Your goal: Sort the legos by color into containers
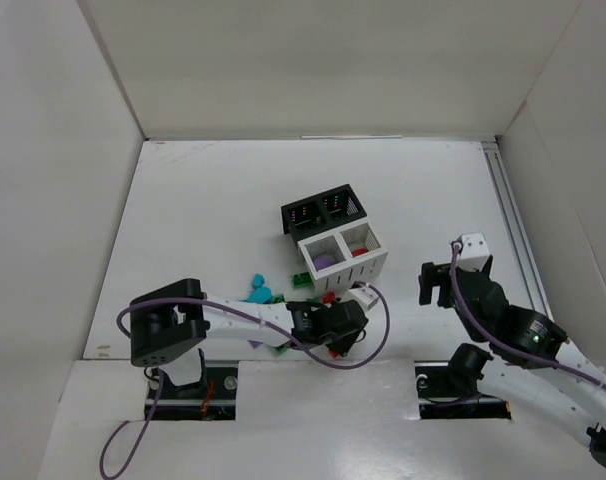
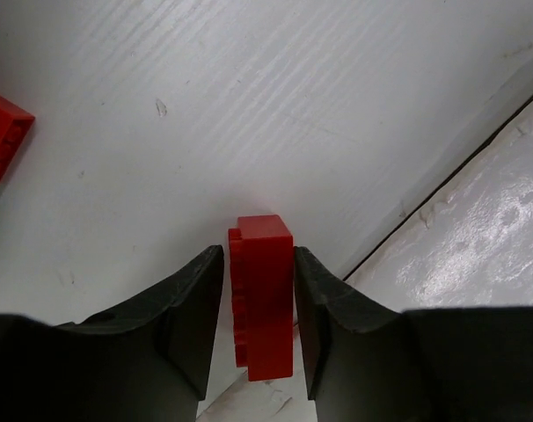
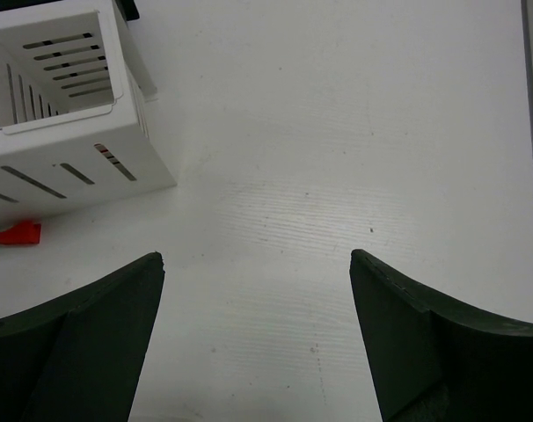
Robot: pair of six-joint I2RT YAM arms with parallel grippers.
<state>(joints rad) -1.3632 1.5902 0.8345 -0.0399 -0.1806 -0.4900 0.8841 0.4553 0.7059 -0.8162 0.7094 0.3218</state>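
I will move my right gripper left in the top view and down to a red lego (image 1: pixel 329 297) (image 3: pixel 22 233) next, because it lies loose by the bin's base.
My left gripper (image 1: pixel 335 342) points down near the table's front edge, and its jaws are closed on a red lego (image 2: pixel 265 294) lying on its side between them. In the left wrist view the gripper (image 2: pixel 258 252) has a second red lego (image 2: pixel 3 132) at the left edge. The white bin (image 1: pixel 345 256) holds a purple lego (image 1: pixel 323 262) in its left cell and a red one (image 1: pixel 360 252) in its right cell. The black bin (image 1: pixel 323 210) stands behind it. My right gripper (image 1: pixel 436 290) is open and empty to the right of the white bin (image 3: pixel 64 114); the right wrist view (image 3: pixel 256 257) shows bare table between its fingers.
Loose legos lie in front of the white bin: teal (image 1: pixel 258 292), green (image 1: pixel 300 280) and red (image 1: pixel 328 297). A red lego (image 3: pixel 20 233) shows by the bin's base. A seam (image 2: pixel 442 185) marks the table's front edge. White walls enclose the table.
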